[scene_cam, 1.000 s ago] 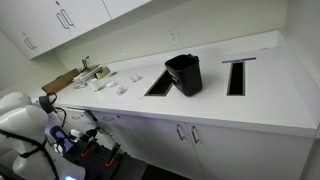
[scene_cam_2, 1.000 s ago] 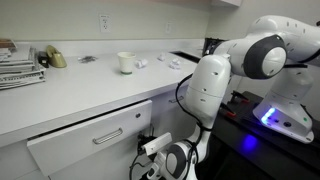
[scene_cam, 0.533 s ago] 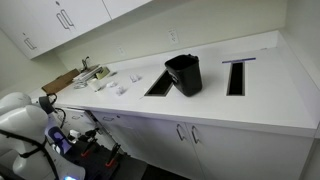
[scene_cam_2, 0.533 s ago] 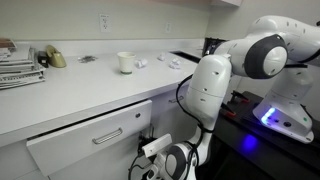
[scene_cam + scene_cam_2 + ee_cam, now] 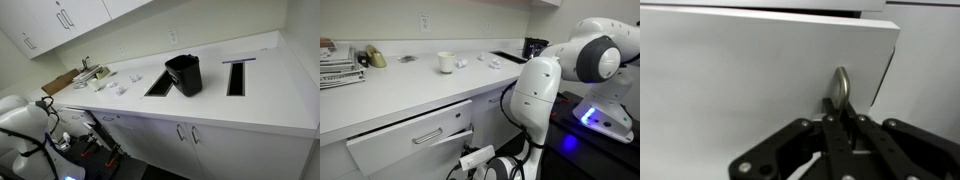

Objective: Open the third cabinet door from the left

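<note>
The gripper should next pull the silver handle it holds away from the cabinet front and swing the door wide before releasing it, because the door is only slightly open.
In the wrist view a glossy white cabinet door [image 5: 750, 80] fills the frame. Its right edge stands slightly out from the white panel behind it. A slim silver handle [image 5: 842, 82] sits near that edge. My gripper [image 5: 840, 108] is shut on the handle, with the black fingers [image 5: 829, 125] pressed together around its lower end. In both exterior views the white arm [image 5: 20, 122] [image 5: 545, 90] bends down in front of the base cabinets. The gripper and the door it holds are hidden behind the arm there.
A white countertop [image 5: 260, 95] carries a black bin [image 5: 184, 74], two rectangular cut-outs and small items. A white cup [image 5: 445, 62] stands on the counter. White drawers [image 5: 415, 135] are below it. Closed base doors with silver handles [image 5: 181, 132] stand further along. The robot's base [image 5: 595, 115] glows blue.
The arm's elbow has shifted away from the cabinet front and a little lower. Nothing on the counter has moved.
</note>
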Available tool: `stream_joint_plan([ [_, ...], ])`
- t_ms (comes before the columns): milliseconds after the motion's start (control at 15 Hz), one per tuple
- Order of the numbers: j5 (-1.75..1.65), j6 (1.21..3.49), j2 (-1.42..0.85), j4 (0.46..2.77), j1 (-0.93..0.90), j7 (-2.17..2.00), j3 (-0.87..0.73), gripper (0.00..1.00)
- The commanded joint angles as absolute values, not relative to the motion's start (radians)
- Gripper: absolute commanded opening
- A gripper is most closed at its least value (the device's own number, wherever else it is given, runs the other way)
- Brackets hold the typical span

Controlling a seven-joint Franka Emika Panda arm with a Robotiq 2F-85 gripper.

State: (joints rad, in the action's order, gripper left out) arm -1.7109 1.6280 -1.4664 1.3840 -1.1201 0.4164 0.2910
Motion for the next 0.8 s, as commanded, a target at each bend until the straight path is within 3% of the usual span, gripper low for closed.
stream_joint_plan([
  [0, -1.628, 1.670, -1.467, 1.261, -1.221, 0.608, 0.280, 0.02],
  [733, -1.529, 1.721, -1.475, 1.169, -1.341, 0.648, 0.302, 0.02],
])
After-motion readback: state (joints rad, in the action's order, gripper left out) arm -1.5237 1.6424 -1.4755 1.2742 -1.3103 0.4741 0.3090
